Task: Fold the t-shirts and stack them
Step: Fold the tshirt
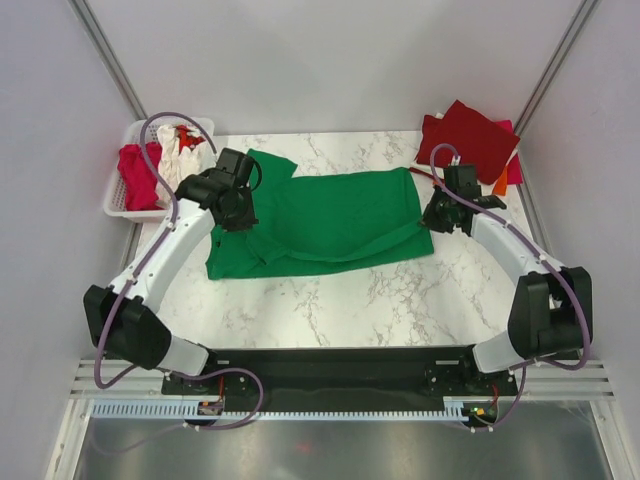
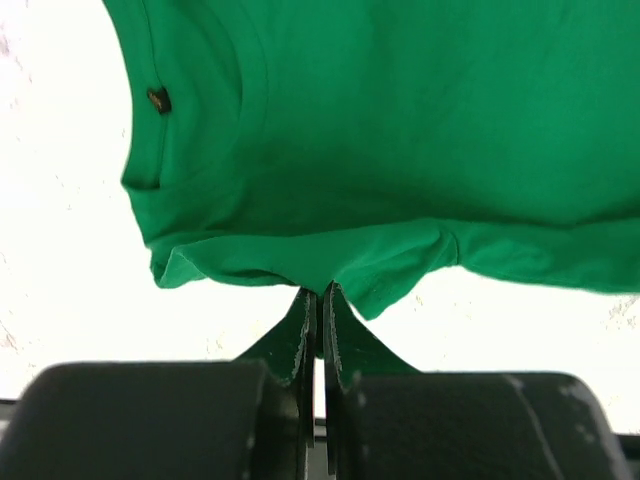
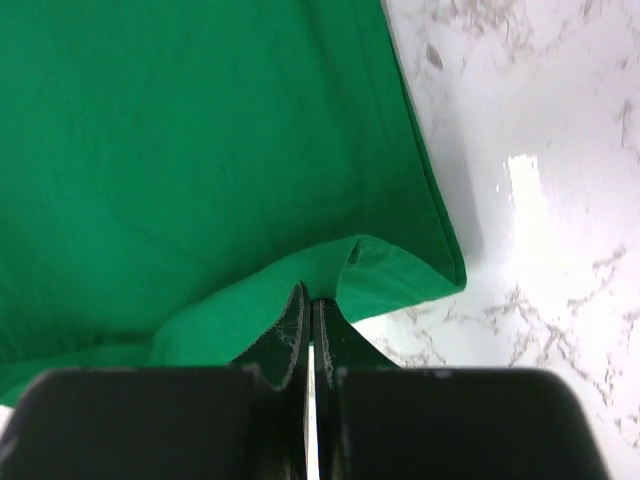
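My left gripper will next carry the pinched fold outward over the flat cloth near the collar (image 1: 264,206) (image 2: 325,165) and let go of it, because that cloth is outward of my fingers.
A bright green t-shirt (image 1: 330,220) lies spread across the marble table, its near edge partly folded over. My left gripper (image 1: 238,212) is shut on the shirt's left end; in the left wrist view (image 2: 320,292) the jaws pinch a fold of green cloth (image 2: 380,150) near the collar. My right gripper (image 1: 436,216) is shut on the shirt's right edge; the right wrist view (image 3: 310,295) shows the jaws closed on a fold of its hem (image 3: 390,275). A dark red shirt (image 1: 468,136) lies on a pile at the back right.
A white slatted basket (image 1: 118,205) at the back left holds magenta (image 1: 138,175), white (image 1: 180,155) and red cloth. Orange (image 1: 499,184) and magenta shirts peek from under the dark red one. Frame posts stand at both back corners.
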`<state>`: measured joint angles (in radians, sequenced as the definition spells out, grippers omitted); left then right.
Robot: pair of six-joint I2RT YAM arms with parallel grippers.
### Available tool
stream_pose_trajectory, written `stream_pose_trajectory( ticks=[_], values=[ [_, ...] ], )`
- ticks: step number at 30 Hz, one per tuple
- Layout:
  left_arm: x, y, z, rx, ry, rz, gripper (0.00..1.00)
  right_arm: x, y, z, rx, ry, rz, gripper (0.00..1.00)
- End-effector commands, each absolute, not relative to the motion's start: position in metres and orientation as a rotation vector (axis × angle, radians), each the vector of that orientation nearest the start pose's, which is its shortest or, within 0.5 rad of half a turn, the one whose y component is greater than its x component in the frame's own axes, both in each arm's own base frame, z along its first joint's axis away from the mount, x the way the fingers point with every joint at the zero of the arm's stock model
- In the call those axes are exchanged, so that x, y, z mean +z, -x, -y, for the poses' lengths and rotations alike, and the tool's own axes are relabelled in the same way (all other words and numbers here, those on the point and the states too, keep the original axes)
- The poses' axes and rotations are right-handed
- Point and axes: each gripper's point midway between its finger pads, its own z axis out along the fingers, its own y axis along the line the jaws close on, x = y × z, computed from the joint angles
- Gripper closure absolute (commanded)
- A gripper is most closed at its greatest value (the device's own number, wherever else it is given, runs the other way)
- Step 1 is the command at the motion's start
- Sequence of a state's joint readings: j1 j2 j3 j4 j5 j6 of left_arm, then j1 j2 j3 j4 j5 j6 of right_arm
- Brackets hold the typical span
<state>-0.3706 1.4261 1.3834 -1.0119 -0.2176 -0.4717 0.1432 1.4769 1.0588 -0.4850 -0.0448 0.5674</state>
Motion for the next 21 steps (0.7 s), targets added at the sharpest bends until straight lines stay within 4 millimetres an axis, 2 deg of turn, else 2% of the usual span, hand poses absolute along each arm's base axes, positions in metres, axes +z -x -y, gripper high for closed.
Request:
stream_pose_trajectory(
  ticks=[1,2,4,5,7,8,10,12,13,14,15,16,17,18,19,20,21],
  values=[
    [0.204,-0.339,0.098,-0.021,0.109,-2.529,0.98,0.131,-0.393,-0.076,0.325,-0.501,-2.382,1.00],
    [0.202,-0.344,0.097,-0.013,0.106,-2.537,0.98,0.134,-0.398,-0.074,0.324,-0.509,-2.372,1.00],
    [0.199,-0.355,0.098,-0.007,0.071,-2.551,0.98,0.128,-0.402,-0.071,0.312,-0.519,-2.384,1.00],
    [0.189,-0.361,0.096,0.007,0.069,-2.577,0.98,0.129,-0.405,-0.071,0.312,-0.526,-2.381,1.00],
    [0.186,-0.372,0.095,0.021,0.067,-2.584,0.98,0.121,-0.409,-0.070,0.307,-0.539,-2.399,1.00],
    [0.174,-0.377,0.094,0.038,0.064,-2.613,0.98,0.121,-0.412,-0.070,0.310,-0.538,-2.400,1.00],
    [0.172,-0.388,0.090,0.046,0.062,-2.618,0.98,0.111,-0.416,-0.073,0.321,-0.546,-2.422,1.00],
    [0.155,-0.397,0.088,0.062,0.048,-2.663,0.98,0.100,-0.419,-0.075,0.324,-0.549,-2.447,1.00],
    [0.155,-0.404,0.089,0.061,0.048,-2.661,0.98,0.097,-0.421,-0.075,0.321,-0.552,-2.447,1.00],
    [0.141,-0.410,0.086,0.081,0.051,-2.694,0.98,0.087,-0.423,-0.073,0.304,-0.566,-2.462,1.00],
    [0.141,-0.418,0.085,0.080,0.059,-2.694,0.97,0.084,-0.427,-0.073,0.297,-0.571,-2.464,0.99],
    [0.137,-0.424,0.083,0.084,0.068,-2.704,0.96,0.087,-0.437,-0.074,0.303,-0.573,-2.448,0.93],
    [0.133,-0.431,0.077,0.094,0.093,-2.708,0.95,0.072,-0.442,-0.074,0.294,-0.580,-2.479,0.88],
    [0.123,-0.446,0.077,0.095,0.109,-2.722,0.90,0.068,-0.449,-0.073,0.288,-0.590,-2.481,0.78],
    [0.121,-0.453,0.076,0.095,0.122,-2.729,0.86,0.075,-0.464,-0.073,0.290,-0.592,-2.456,0.49],
    [0.115,-0.460,0.072,0.104,0.141,-2.741,0.82,0.059,-0.469,-0.072,0.275,-0.609,-2.488,0.39],
    [0.117,-0.477,0.073,0.097,0.165,-2.722,0.75,0.058,-0.473,-0.067,0.238,-0.624,-2.488,0.33]
  ],
)
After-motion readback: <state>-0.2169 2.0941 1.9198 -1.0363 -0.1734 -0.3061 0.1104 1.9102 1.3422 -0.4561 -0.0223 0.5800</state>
